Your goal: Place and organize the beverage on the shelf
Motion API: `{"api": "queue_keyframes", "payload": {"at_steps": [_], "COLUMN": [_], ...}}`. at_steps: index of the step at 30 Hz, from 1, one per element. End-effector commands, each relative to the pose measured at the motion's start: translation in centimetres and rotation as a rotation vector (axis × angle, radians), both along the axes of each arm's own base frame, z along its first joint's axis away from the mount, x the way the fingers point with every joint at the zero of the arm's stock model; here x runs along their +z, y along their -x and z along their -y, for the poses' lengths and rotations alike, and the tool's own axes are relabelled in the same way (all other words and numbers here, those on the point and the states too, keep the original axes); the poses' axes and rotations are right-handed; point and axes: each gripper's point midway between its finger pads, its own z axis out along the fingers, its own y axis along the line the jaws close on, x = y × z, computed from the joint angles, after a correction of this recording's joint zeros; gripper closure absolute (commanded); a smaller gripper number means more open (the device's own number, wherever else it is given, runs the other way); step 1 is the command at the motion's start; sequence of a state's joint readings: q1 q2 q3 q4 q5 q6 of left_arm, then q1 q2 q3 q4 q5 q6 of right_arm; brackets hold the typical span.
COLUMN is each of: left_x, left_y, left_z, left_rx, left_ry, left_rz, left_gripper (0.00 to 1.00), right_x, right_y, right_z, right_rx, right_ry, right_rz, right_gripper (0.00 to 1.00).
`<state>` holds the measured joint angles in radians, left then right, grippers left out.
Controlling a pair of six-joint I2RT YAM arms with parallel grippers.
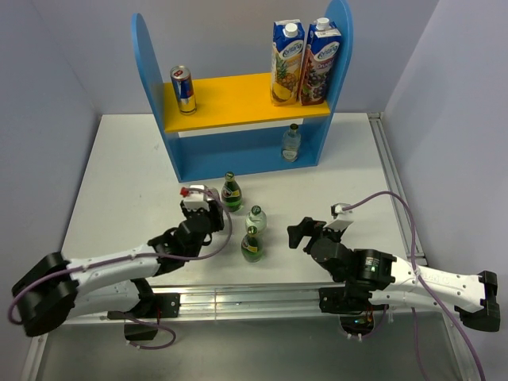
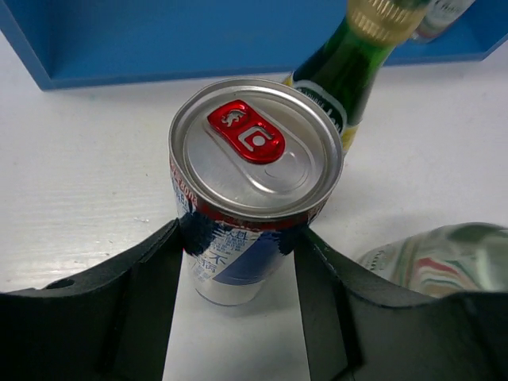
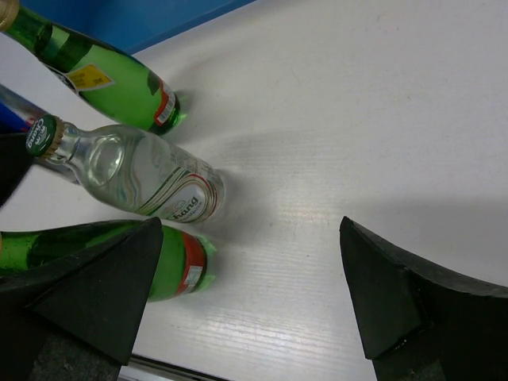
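Observation:
My left gripper will next move its can up and outward onto the yellow board [image 1: 212, 103] beside the second can and release it there, because that part of the board is empty.
My left gripper [image 1: 208, 200] is shut on a blue-and-silver can [image 2: 254, 182] with a red tab, which it holds above the table in front of the shelf [image 1: 238, 99]. A second can [image 1: 183, 89] stands on the yellow upper board at the left. A clear bottle [image 1: 292, 143] stands on the lower level at the right. Two green bottles [image 1: 231, 192] [image 1: 252, 244] and a clear bottle [image 1: 255, 218] stand on the table between the arms. My right gripper [image 1: 313, 234] is open and empty just right of them, with the near green bottle [image 3: 178, 262] beside its left finger.
Two tall juice cartons [image 1: 302, 62] fill the right end of the upper board. The table's metal rail [image 1: 238, 302] runs along the near edge. The blue shelf base [image 2: 159, 40] lies just beyond the held can.

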<state>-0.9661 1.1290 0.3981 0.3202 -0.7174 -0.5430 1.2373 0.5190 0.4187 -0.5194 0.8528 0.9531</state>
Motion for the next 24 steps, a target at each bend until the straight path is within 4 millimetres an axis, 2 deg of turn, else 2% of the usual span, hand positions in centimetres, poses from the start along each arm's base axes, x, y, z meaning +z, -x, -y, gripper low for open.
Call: {"api": "queue_keyframes", "payload": {"at_steps": [1,2,5,6,8,9,11,12,13,14,15,17,18,19,20,21,22,23,24], "left_x": [6.8,8.8,11.0,12.7,14.1,16.5,17.9,20.9,20.9,21.9,24.5,25.5,28.0,27.9,28.6,30.9,30.4,32.3,32.7], "left_y": [-0.3,-0.2,0.2,0.0,-0.2,-0.4,-1.2,-1.6,-2.3,-2.7,-3.1,-4.7,-5.1,-6.4,-6.9,-7.4,-8.7,-9.2,-9.7], "left_z": [-0.4,-0.8,-1.7,-1.7,-1.9,-1.7,-1.3,-0.9,-0.5,-0.4,-0.1,0.5,0.6,0.8,1.2,1.2,1.3,1.2,1.4], "left_rx": [0.044,0.048,0.056,0.061,0.063,0.065,0.064,0.060,0.050,0.045,0.041,0.035,0.038,0.050,0.029,0.032,0.046,0.050,0.043], "left_ry": [0.110,0.139,0.137,0.153,0.117,0.140,0.098,0.131,0.094,0.077,0.106,0.073,0.097,0.074,0.070,0.098,0.069,0.083,0.077], "left_rz": [0.089,0.118,0.135,0.157,0.170,0.199,0.210,0.243,0.228,0.243,0.273,0.277,0.304,0.295,0.301,0.328,0.310,0.335,0.336], "left_gripper": [1.00,1.00,1.00,1.00,1.00,1.00,1.00,1.00,1.00,1.00,1.00,1.00,1.00,1.00,1.00,1.00,1.00,1.00,1.00], "right_x": [0.9,0.9,1.0,0.9,1.0,0.9,0.9,0.9,1.0,1.0,1.1,1.1,1.1,1.2,1.2,1.1,1.2,1.2,1.2], "right_y": [-0.5,-0.5,-0.4,-0.4,-0.4,-0.4,-0.5,-0.4,-0.5,-0.5,-0.4,-0.4,-0.4,-0.4,-0.4,-0.4,-0.3,-0.4,-0.4], "right_z": [0.1,0.1,0.1,0.1,0.1,0.1,0.1,0.1,0.1,0.1,0.1,0.2,0.2,0.2,0.2,0.1,0.1,0.1,0.1], "right_rx": [-0.035,-0.035,-0.034,-0.033,-0.032,-0.032,-0.033,-0.031,-0.033,-0.033,-0.031,-0.032,-0.031,-0.029,-0.028,-0.024,-0.021,-0.022,-0.022], "right_ry": [-0.035,-0.038,-0.041,-0.040,-0.041,-0.040,-0.040,-0.040,-0.041,-0.041,-0.044,-0.047,-0.052,-0.055,-0.057,-0.055,-0.061,-0.058,-0.059], "right_rz": [0.033,0.035,0.038,0.037,0.038,0.038,0.038,0.037,0.039,0.040,0.040,0.042,0.043,0.044,0.044,0.044,0.044,0.046,0.045], "right_gripper": [0.01,0.01,0.01,0.01,0.01,0.01,0.01,0.01,0.01,0.01,0.01,0.01,0.01,0.01,0.01,0.01,0.01,0.01,0.01]}}
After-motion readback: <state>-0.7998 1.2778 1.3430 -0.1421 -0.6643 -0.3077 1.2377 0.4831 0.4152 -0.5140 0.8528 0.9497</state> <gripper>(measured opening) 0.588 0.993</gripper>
